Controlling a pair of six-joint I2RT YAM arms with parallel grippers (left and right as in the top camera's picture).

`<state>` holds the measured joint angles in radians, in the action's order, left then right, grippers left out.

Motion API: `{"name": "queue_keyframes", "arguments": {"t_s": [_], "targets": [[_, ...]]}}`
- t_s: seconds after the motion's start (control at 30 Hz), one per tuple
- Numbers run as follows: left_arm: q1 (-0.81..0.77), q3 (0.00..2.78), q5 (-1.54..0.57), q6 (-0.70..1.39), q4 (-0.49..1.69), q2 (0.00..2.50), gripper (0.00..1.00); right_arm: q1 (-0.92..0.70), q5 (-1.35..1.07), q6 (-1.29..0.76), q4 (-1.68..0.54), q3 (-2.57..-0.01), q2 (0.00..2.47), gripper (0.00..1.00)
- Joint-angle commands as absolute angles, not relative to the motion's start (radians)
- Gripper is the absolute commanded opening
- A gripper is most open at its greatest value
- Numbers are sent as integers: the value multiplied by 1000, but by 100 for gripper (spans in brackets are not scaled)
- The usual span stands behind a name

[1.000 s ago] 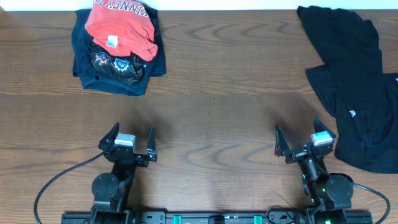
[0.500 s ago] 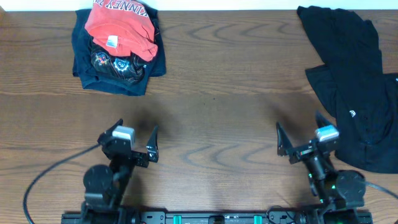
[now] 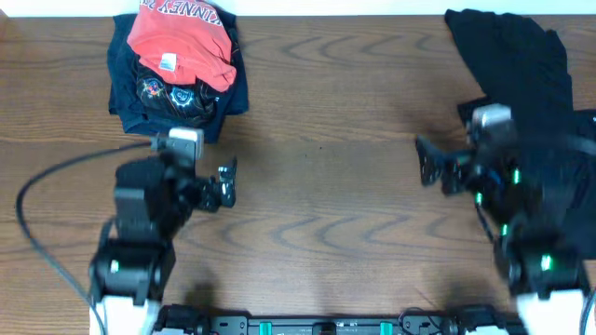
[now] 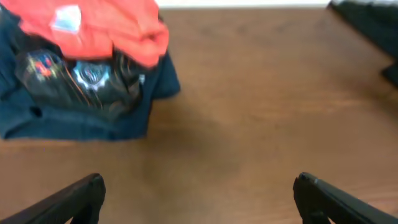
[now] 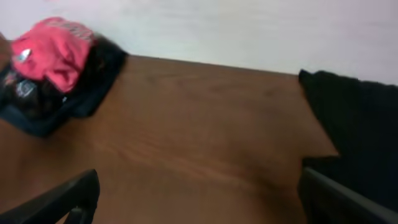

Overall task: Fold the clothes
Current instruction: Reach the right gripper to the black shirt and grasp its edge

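Observation:
My right gripper needs to go outward and toward the black garment next, then down onto the small corner jutting onto bare wood, because its edge is exposed there.
The black garment lies crumpled at the table's right edge, partly under my right arm; it also shows at the right of the right wrist view. Its white logo is hidden. My right gripper is open and empty, raised over the wood just left of the garment. My left gripper is open and empty, raised over bare wood below the folded shirts. Both sets of fingers show wide apart in the wrist views, the left and the right.
A folded red shirt lies on a folded navy graphic shirt at the back left, also in the left wrist view. The wooden table spans the view. A black cable trails left of the left arm.
Both arms have lifted and reached forward from their rest near the front edge. The left gripper is now near the shirt pile, the right one beside the black garment. Both stay open.

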<state>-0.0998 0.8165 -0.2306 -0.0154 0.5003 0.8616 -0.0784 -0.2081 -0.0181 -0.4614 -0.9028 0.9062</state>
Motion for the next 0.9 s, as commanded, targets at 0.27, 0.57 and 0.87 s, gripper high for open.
{"name": "queue_keyframes", "arguments": {"t_s": [0.27,0.57,0.87], "targets": [[-97,859,-236,-25,517,1167,98,55,-208,-20,-602,-1291,1507,99],[-97,859,-255,-25,515,1315,98,130,-92,-12,-516,-1291,1780,91],[-97,859,-255,-25,511,1359,98,228,-52,-18,-459,-1291,1956,83]]}}
